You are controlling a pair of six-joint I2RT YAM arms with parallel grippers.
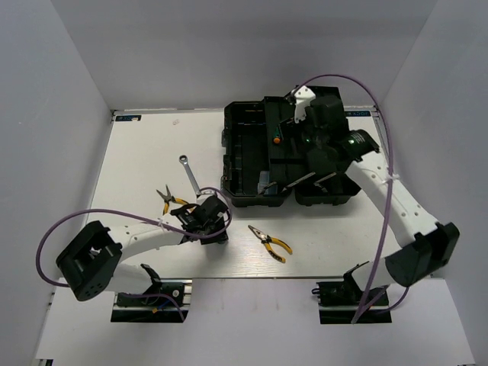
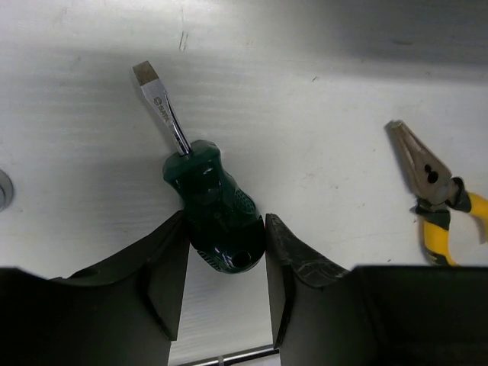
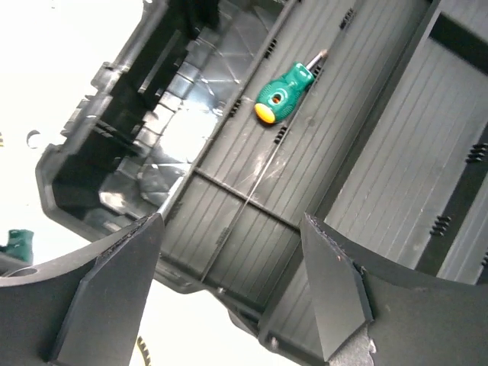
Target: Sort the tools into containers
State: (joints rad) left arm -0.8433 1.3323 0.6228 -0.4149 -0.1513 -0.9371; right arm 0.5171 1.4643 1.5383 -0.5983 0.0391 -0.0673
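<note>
I will next raise my left gripper and carry the held screwdriver outward over the toolbox's ribbed section to release it, because a second green screwdriver is already in that section.
A stubby green-handled screwdriver (image 2: 216, 210) is held above the white table, blade pointing away. My left gripper (image 2: 226, 229) has both fingers against the sides of its handle; in the top view that gripper (image 1: 207, 219) is low, just left of the toolbox's front. The black toolbox (image 1: 248, 164) stands open at the back. My right gripper (image 3: 229, 229) hovers open and empty over it (image 1: 314, 149). A second green screwdriver (image 3: 280, 93) with an orange butt lies in a ribbed compartment. Two silver wrenches (image 1: 191, 174) and two yellow-handled pliers (image 1: 271, 244) (image 1: 171, 200) lie on the table.
One pair of pliers (image 2: 435, 200) lies right of my left fingers. The toolbox's divider walls (image 3: 244, 200) run under my right fingers. White walls enclose the table on the left, back and right. The arm bases sit at the near edge.
</note>
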